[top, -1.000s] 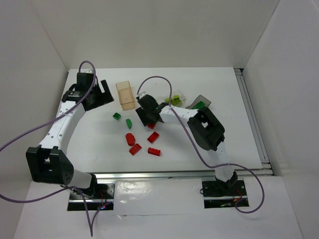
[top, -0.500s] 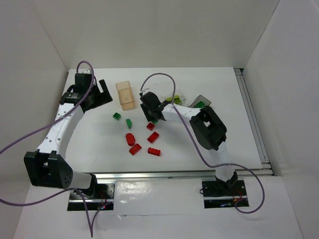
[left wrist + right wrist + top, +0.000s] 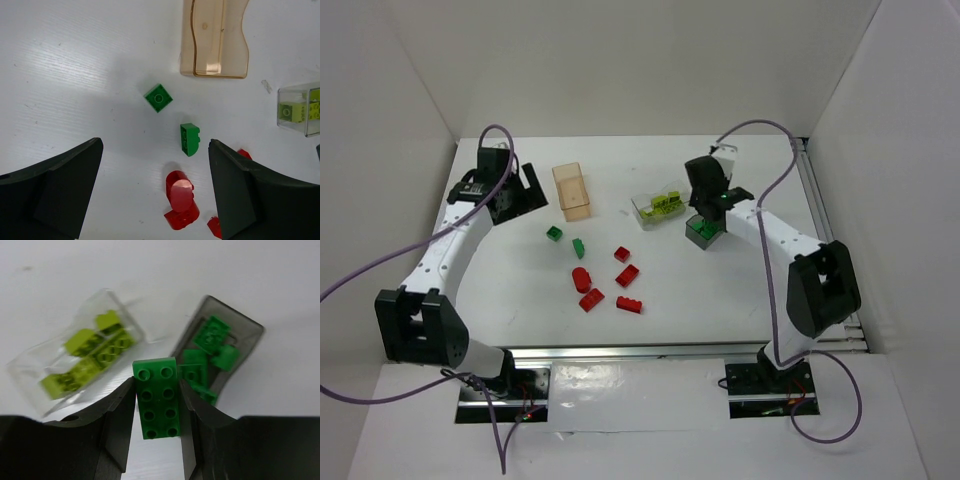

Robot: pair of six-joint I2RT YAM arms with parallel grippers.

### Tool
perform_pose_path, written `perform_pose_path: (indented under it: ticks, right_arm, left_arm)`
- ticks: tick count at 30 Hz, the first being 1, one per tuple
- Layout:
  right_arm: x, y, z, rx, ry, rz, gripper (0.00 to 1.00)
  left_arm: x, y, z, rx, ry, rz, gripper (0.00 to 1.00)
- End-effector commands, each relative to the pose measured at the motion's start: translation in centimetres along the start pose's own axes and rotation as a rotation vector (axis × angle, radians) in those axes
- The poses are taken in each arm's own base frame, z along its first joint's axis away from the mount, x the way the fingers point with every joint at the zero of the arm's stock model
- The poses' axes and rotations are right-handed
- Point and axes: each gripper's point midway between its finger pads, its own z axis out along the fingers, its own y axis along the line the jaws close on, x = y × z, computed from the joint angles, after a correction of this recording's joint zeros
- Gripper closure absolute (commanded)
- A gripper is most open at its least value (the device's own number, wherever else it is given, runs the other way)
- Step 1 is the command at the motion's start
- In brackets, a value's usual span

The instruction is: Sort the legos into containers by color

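My right gripper goes down and shifts to the right in the top view next, over the smoky grey container [image 3: 703,231] [image 3: 212,354], since matching dark green legos lie in it.
My right gripper [image 3: 706,218] is shut on a dark green two-by-four lego [image 3: 156,397] and holds it above the smoky grey container [image 3: 694,237], which has several dark green legos [image 3: 212,337] in it. The clear container [image 3: 657,208] just to its left holds yellow-green legos [image 3: 95,352]. My left gripper [image 3: 527,190] is open and empty, left of the peach container [image 3: 572,190], which has nothing in it. Two dark green legos [image 3: 554,233] [image 3: 578,247] and several red legos [image 3: 582,278] lie loose mid-table. In the left wrist view the green legos [image 3: 159,97] [image 3: 189,139] and a red one [image 3: 180,195] lie below my open fingers [image 3: 235,190].
White walls close the table on the left, back and right. A metal rail [image 3: 690,348] runs along the near edge. The right arm's purple cable [image 3: 760,130] arches over the back right.
My right arm has swung from the middle of the table by the red legos to the right, over the grey container, with the green lego. The left arm barely moved.
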Motion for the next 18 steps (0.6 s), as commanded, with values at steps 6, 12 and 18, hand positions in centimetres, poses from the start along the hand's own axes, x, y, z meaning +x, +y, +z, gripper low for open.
perform_pose_path:
  ticks: [6,12,18]
  right_arm:
    - [2.5,-6.4,3.1,0.138,0.104,0.144,0.64]
    - [1.5,-6.5,5.9,0.131,0.101,0.178,0.62]
    - [0.9,-7.5,8.6,0.130,0.106,0.213,0.43]
  left_arm:
    - [2.2,0.5,2.8,-0.034,0.098,-0.042,0.04]
    - [2.9,0.4,3.2,-0.026,0.123,-0.042,0.04]
    - [4.4,1.1,4.0,-0.050,0.166,-0.049,0.04]
